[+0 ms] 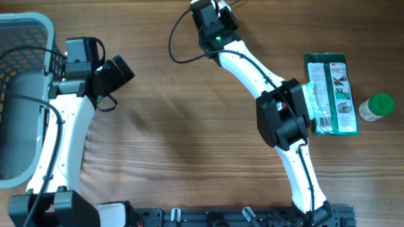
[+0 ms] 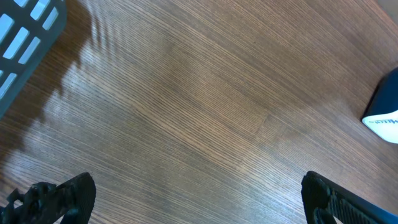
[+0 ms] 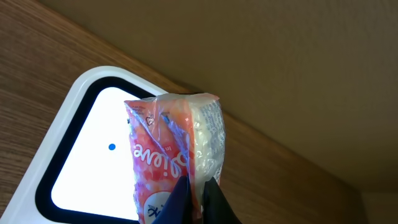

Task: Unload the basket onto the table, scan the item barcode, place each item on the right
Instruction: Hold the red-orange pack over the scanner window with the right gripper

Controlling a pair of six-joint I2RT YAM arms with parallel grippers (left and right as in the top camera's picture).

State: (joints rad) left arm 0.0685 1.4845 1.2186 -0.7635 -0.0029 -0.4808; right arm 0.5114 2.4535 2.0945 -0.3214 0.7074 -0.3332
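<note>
Next, my right gripper swings back over bare wood [image 1: 279,63] beside the green flat package and releases the packet, since that wood lies to its right in the overhead view.
In the right wrist view my right gripper [image 3: 198,198] is shut on the lower edge of an orange-pink plastic packet [image 3: 163,158] with white contents. The packet stands upright in front of a lit white scanner panel [image 3: 87,168] that has a black border, a white rim and a small blue dot. No barcode shows on the packet's visible face. From overhead the right gripper [image 1: 212,11] sits at the table's far edge, and the packet is hidden under it. My left gripper [image 2: 196,205] is open over bare wood, its fingers [image 2: 59,198] wide apart; overhead it [image 1: 118,70] is at the left.
A grey plastic basket [image 1: 19,38] stands at the left edge; its corner [image 2: 25,37] shows in the left wrist view. A green flat package [image 1: 331,94] and a green-capped bottle [image 1: 377,106] lie at the right. A blue-white object [image 2: 385,115] sits at the left wrist view's right edge.
</note>
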